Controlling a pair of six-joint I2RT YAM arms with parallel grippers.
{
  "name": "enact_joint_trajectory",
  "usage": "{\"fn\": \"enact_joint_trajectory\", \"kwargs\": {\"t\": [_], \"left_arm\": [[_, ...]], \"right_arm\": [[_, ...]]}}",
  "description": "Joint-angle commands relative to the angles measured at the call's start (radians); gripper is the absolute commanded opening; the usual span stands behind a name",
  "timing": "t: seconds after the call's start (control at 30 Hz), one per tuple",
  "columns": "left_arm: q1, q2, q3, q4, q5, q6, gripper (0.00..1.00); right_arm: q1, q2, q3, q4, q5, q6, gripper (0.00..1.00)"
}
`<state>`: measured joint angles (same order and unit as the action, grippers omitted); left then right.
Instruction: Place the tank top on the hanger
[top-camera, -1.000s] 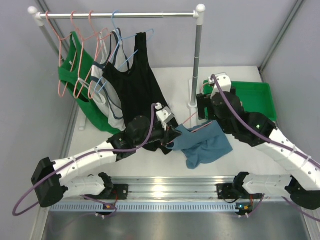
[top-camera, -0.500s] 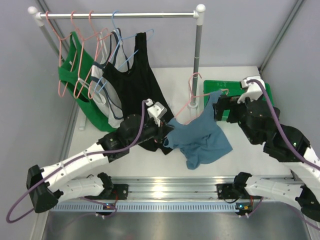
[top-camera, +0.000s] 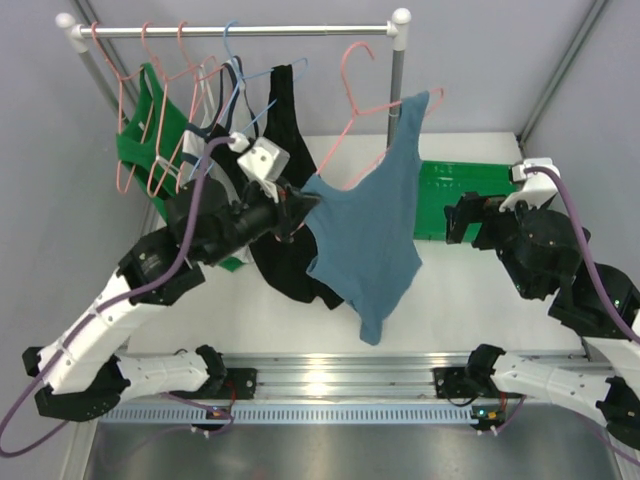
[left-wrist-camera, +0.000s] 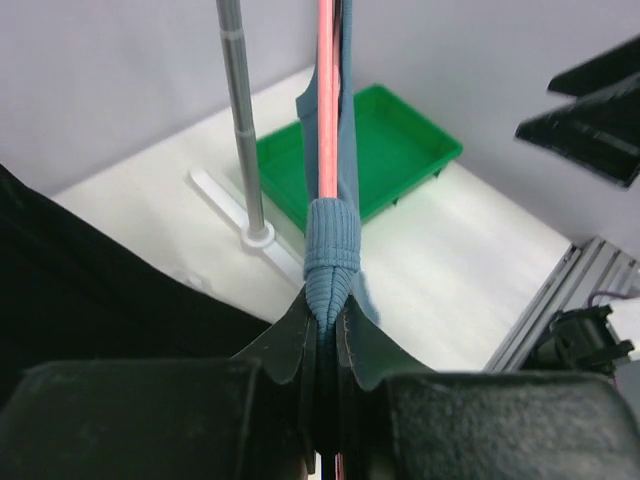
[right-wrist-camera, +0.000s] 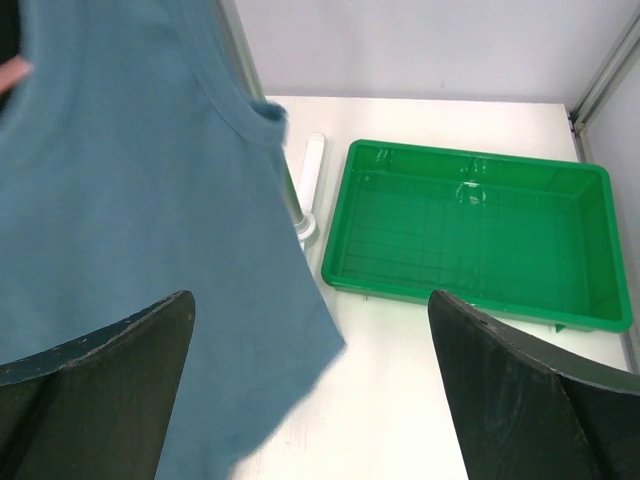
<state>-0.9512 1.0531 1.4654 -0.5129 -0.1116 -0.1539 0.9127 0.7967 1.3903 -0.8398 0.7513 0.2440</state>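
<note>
I should next take the salmon-pink hanger in my left gripper outward, turn its hook over the empty bar (top-camera: 318, 30) beside the blue hanger and let go, as it's still off the bar.
The dusty blue tank top (top-camera: 365, 230) hangs in the air from the salmon-pink hanger (top-camera: 343, 72), one strap over each end of the wire. My left gripper (top-camera: 300, 205) is shut on the hanger's left end together with the strap. In the left wrist view the ribbed strap (left-wrist-camera: 332, 250) and the pink wire (left-wrist-camera: 326, 100) run straight out of that shut gripper (left-wrist-camera: 328, 330). My right gripper (top-camera: 458, 222) stands open to the right of the top, apart from it. The right wrist view shows blue cloth (right-wrist-camera: 130, 200) ahead on the left, with nothing between the fingers (right-wrist-camera: 530, 390).
A clothes rail (top-camera: 240, 30) spans the back, with a black top (top-camera: 270, 170), a green top (top-camera: 150, 140), a white top and spare hangers on it. Its right post (top-camera: 395, 110) stands just behind the held hanger. A green tray (top-camera: 480, 190) lies at the right.
My left arm has lifted the hanger and tank top off the table, so the top now hangs full length. My right gripper opened, let go and drew back to the right.
</note>
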Motion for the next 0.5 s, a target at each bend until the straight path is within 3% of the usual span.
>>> {"fn": "enact_joint_trajectory", "kwargs": {"t": [0.0, 0.23, 0.47], "left_arm": [[-0.001, 0.028, 0.212, -0.12, -0.045, 0.042, 0.0], [-0.001, 0.105, 0.45, -0.317, -0.089, 0.056, 0.0], [-0.001, 0.078, 0.388, -0.351, -0.137, 0.031, 0.0]], "right_arm": [[0.015, -0.014, 0.039, -0.007, 0.029, -0.021, 1.0], [0.014, -0.016, 0.042, -0.007, 0.04, -0.025, 1.0], [0.015, -0.03, 0.019, -0.008, 0.043, -0.017, 1.0]]}}
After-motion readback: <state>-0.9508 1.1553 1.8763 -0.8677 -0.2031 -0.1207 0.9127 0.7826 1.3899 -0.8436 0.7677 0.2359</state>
